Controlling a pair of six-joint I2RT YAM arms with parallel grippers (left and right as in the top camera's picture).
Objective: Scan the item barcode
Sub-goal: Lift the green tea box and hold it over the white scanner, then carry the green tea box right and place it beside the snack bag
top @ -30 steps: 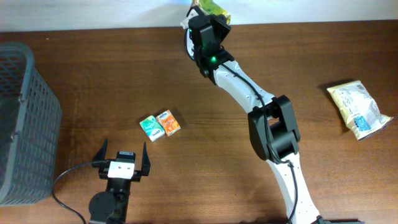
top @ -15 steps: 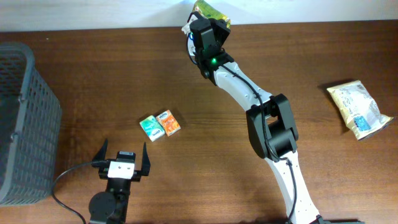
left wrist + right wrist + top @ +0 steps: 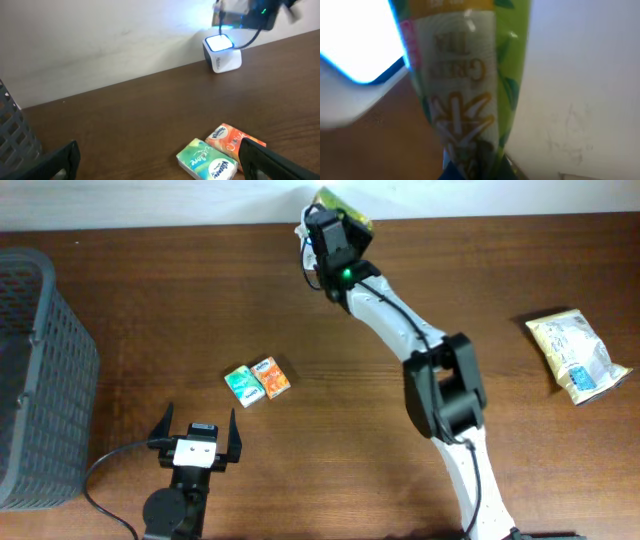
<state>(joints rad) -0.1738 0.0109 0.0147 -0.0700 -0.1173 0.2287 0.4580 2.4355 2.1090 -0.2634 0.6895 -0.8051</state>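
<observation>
Next, the right gripper carries the packet to the right in the overhead view to open tabletop below, beside the beige snack bag, then lowers and releases it.
A green packet marked "Green Tea" (image 3: 465, 90) is pinched at its lower end by my right gripper (image 3: 475, 172), which is shut on it. From overhead the packet (image 3: 345, 198) sticks out past the table's back edge, beyond the right gripper (image 3: 332, 218). The white barcode scanner (image 3: 222, 52) stands against the wall with its top window lit, and its glowing face (image 3: 355, 40) lies just left of the packet. My left gripper (image 3: 197, 427) rests open near the front edge, holding nothing.
A green tissue pack (image 3: 241, 386) and an orange one (image 3: 270, 378) lie side by side mid-table, just beyond the left fingertips (image 3: 262, 160). A grey mesh basket (image 3: 40, 380) stands at the far left. A beige snack bag (image 3: 578, 357) lies at the right.
The right wrist has turned and shifted slightly at the back edge, carrying the packet with it. The left arm has not moved.
</observation>
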